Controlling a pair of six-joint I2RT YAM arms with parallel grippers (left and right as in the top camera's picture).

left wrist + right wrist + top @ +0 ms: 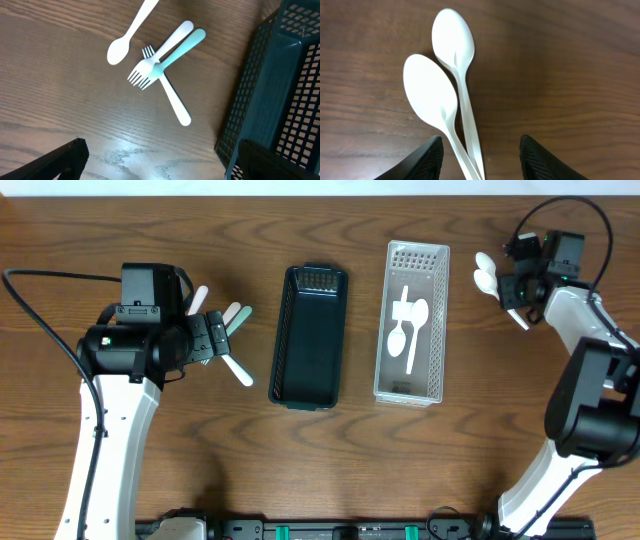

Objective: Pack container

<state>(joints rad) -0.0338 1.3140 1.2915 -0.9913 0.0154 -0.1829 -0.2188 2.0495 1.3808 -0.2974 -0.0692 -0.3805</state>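
Observation:
I will next lower my right gripper onto one of the white handles just behind the spoon's bowl and close it, as the handles are below it, between its open fingers.
Two white spoons (445,90) lie side by side on the table at the far right (486,272). My right gripper (479,157) is open with its fingers on either side of their handles. A white spoon (127,35), a white fork (159,57), a mint fork (172,55) and another white utensil (175,102) lie crossed left of the dark green basket (308,390). My left gripper (157,162) is open and empty above the table beside them. The clear basket (432,330) holds white spoons (408,330).
The dark green basket's mesh wall (260,85) is close to my left gripper's right finger. The two baskets stand side by side mid-table. The right arm (590,380) reaches along the table's right edge.

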